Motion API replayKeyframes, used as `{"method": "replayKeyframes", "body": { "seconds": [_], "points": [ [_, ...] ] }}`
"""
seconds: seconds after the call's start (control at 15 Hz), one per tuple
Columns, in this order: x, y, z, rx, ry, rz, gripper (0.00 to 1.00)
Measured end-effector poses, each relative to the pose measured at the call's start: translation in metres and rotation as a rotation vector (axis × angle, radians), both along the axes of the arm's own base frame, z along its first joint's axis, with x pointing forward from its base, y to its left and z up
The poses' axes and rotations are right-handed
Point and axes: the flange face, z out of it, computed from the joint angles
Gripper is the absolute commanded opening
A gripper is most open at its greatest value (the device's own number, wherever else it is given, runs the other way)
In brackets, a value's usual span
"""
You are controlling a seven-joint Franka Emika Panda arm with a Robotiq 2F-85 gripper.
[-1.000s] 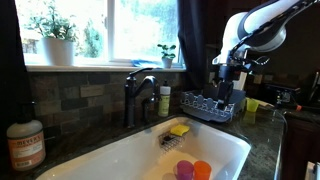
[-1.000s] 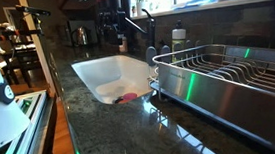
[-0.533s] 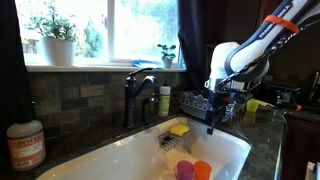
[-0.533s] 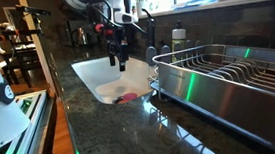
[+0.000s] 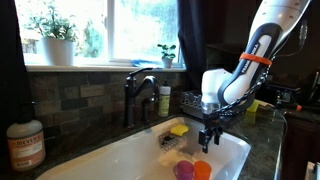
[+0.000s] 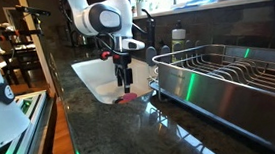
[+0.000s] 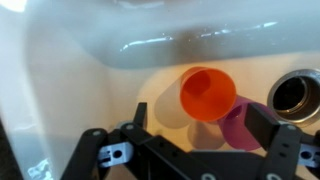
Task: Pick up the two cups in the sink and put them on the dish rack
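Observation:
Next, my gripper will lower into the sink [image 7: 70, 70], its open fingers astride the touching rims of both cups, because the cups stand close enough to pinch together.
An orange cup [image 7: 207, 95] and a purple cup [image 7: 240, 124] stand side by side, touching, on the floor of the white sink [image 7: 70, 70], near the drain [image 7: 297, 92]. They also show in an exterior view: the orange cup [image 5: 202, 170] and the purple cup [image 5: 184, 171]. My gripper [image 7: 198, 135] is open and empty, hanging over the sink with the cups between and just beyond its fingers. It shows in both exterior views [image 5: 206, 143] [image 6: 126, 85]. The grey wire dish rack [image 6: 228, 74] stands on the counter beside the sink, also in an exterior view [image 5: 207, 105].
A dark faucet [image 5: 138, 92] and a soap bottle [image 5: 164, 101] stand behind the sink. A yellow sponge [image 5: 179, 129] lies in the basin. A yellow-green cup [image 5: 251, 105] is beyond the rack. A hand-soap pump bottle [image 5: 25, 145] stands on the counter.
My arm has come down over the sink toward the two cups. The cups have not moved.

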Motion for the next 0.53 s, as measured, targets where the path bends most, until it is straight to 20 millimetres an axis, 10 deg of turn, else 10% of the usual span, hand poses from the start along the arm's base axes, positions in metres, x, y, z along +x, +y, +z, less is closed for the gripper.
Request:
{"method": "replayKeyframes", "body": {
  "seconds": [0.53],
  "points": [
    [0.015, -0.006, -0.015, 0.008, -0.056, -0.041, 1.0]
  ]
}}
